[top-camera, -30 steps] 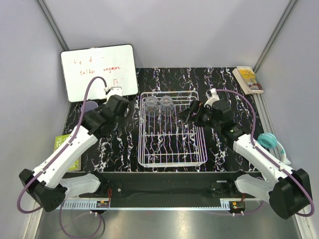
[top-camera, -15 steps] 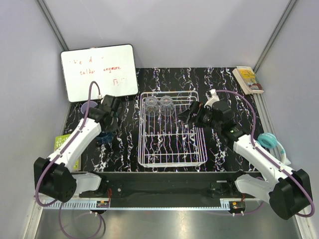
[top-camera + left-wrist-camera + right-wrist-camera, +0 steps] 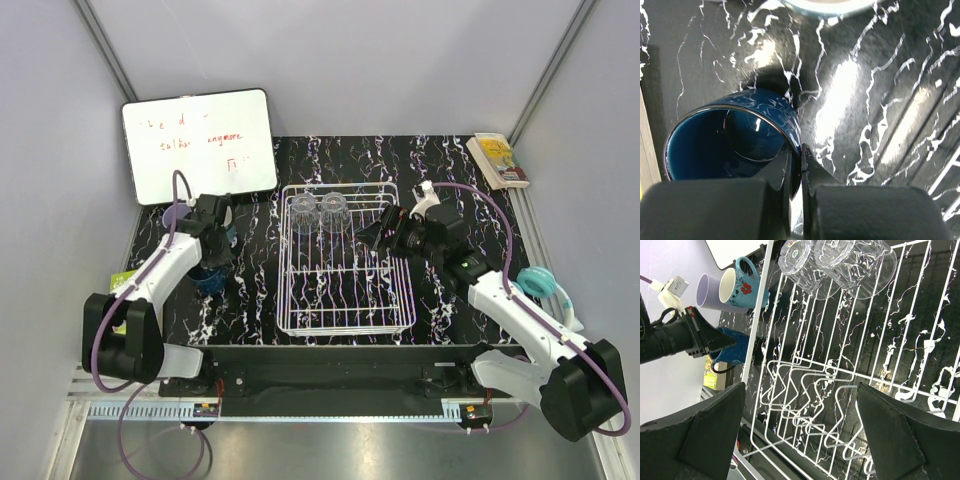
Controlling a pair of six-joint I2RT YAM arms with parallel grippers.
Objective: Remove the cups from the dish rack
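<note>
My left gripper moves outward to the bare tabletop [image 3: 767, 62] beside the teal mug next and releases the dark blue mug [image 3: 730, 135], since that spot lies outward.
The white wire dish rack [image 3: 346, 328] stands mid-table. Two clear faceted glasses [image 3: 317, 211] lie at its far end, also in the right wrist view [image 3: 840, 262]. My left gripper [image 3: 213, 266] is left of the rack. It is shut on the wall of the dark blue mug [image 3: 730, 135], one finger inside and one outside, with the mug [image 3: 209, 281] low at the table. The teal mug [image 3: 742, 287] and lavender tumbler [image 3: 706, 290] stand beside it outside the rack [image 3: 759, 315]. My right gripper [image 3: 373, 232] is open and empty over the rack's right side.
A whiteboard [image 3: 200, 145] leans at the back left. A yellow book [image 3: 497, 158] lies at the back right. A teal ring-shaped object [image 3: 540, 282] sits at the right edge and a green packet [image 3: 123, 287] at the left edge.
My left arm has swung left and down from the rack's left side, bringing the dark blue mug down beside the teal mug and tumbler. The right arm has hardly moved.
</note>
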